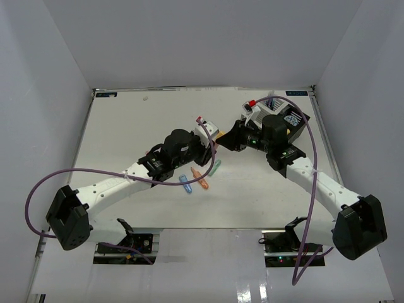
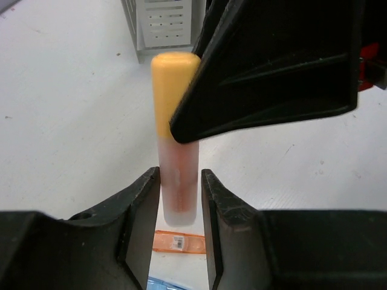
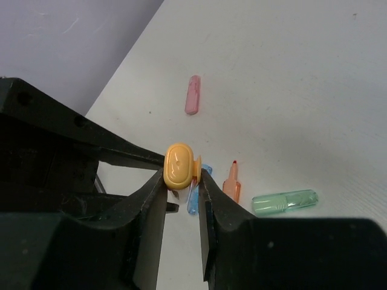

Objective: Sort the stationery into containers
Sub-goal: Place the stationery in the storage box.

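My right gripper's fingers are on both sides of the yellow cap (image 3: pixel 179 164). It will next carry the marker away from the left gripper, then down over the black container's near end, and then release it.
A yellow-capped marker (image 2: pixel 176 145) with a frosted orange-tinted body hangs above the table between both arms. My left gripper (image 2: pixel 180 181) is shut around its body. Around its yellow cap (image 3: pixel 179 164) my right gripper (image 3: pixel 181 175) has its fingertips pressed on both sides. In the top view the two grippers meet near the table's middle (image 1: pixel 218 144). Below them lie a blue marker (image 1: pixel 185 184), an orange marker (image 1: pixel 200 178) and a green marker (image 1: pixel 216 167). A pink marker (image 3: pixel 193 95) lies farther off. The white container (image 1: pixel 260 113) and the black container (image 1: pixel 294 124) stand at the back right.
White walls enclose the table on three sides. The white container's slatted side (image 2: pixel 163 27) shows just beyond the held marker. A purple cable loops from each arm. In the right wrist view the orange marker (image 3: pixel 231 184) shows a bare red tip.
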`<state>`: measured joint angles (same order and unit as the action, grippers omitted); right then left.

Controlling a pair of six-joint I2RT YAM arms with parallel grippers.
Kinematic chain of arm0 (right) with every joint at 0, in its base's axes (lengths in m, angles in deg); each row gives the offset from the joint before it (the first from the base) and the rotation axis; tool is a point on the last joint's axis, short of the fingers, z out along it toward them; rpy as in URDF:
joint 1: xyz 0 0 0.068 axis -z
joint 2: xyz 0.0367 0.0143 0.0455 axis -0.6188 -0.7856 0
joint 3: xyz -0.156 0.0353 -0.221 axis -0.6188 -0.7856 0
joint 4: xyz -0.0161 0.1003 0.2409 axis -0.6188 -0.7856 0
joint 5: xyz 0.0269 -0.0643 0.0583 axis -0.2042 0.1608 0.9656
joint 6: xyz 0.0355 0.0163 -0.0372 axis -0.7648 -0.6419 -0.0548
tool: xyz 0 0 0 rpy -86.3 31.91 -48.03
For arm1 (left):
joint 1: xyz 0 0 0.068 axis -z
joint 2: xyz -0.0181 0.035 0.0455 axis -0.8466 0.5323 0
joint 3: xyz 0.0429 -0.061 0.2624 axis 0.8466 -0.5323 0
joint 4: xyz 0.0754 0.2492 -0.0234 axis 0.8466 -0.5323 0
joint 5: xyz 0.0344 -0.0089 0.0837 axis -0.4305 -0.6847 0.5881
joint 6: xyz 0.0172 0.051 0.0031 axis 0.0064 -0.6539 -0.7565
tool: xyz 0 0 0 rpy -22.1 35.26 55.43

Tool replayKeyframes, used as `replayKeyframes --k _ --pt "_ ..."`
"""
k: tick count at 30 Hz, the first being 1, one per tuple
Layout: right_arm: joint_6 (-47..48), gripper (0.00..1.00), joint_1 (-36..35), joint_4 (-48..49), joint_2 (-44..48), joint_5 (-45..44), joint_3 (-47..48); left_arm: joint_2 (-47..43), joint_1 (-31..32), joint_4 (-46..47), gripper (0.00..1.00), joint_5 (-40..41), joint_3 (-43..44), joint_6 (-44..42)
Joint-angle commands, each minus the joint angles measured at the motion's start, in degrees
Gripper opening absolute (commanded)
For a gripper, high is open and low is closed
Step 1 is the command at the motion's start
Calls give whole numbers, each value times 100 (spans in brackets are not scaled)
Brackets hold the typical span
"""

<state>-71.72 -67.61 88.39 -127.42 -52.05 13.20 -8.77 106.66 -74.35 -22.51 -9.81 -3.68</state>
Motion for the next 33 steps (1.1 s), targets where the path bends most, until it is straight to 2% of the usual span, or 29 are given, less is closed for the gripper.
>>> replayKeyframes --k 1,2,3,5,6,8,9,10,12,14,18,21,26,33 --pt "451 8 65 -33 203 -695 221 -306 14 16 45 22 26 114" --pt "521 8 73 -216 247 -810 282 -315 14 -2 50 100 34 115" --pt "618 8 82 -322 317 -916 335 -333 14 -28 60 145 52 115" --pt "882 8 126 -681 388 -1355 431 -368 14 -116 66 451 87 343" --pt "996 8 152 -797 466 -1696 562 -403 14 -229 77 531 139 413" --pt "1320 8 231 -1025 537 -2171 712 -412 14 -431 85 707 271 597" --pt "1444 8 275 -1383 607 -2748 852 -403 14 -772 94 890 498 668" --pt "1654 8 302 -1500 634 -3006 915 -386 14 -1001 98 979 657 877" --pt "1840 8 389 -1702 704 -3472 1029 -394 14 -1659 98 1294 921 1203" --pt "2050 8 547 -1721 730 -4027 1056 -613 14 -1899 98 1428 923 1684" --pt "2218 8 1029 -1721 573 -4590 1073 -1395 14 -1752 98 1866 63 2276" --pt "2149 8 1460 -1694 371 -4433 1073 -2097 5 -1558 98 2209 -797 2478" --pt "2069 8 1892 -1615 11 -4178 1117 -2652 5 -1338 98 2527 -1353 2707" --pt "2016 8 2112 -1589 -614 -4037 1240 -2662 5 -960 98 2501 -1846 2804"
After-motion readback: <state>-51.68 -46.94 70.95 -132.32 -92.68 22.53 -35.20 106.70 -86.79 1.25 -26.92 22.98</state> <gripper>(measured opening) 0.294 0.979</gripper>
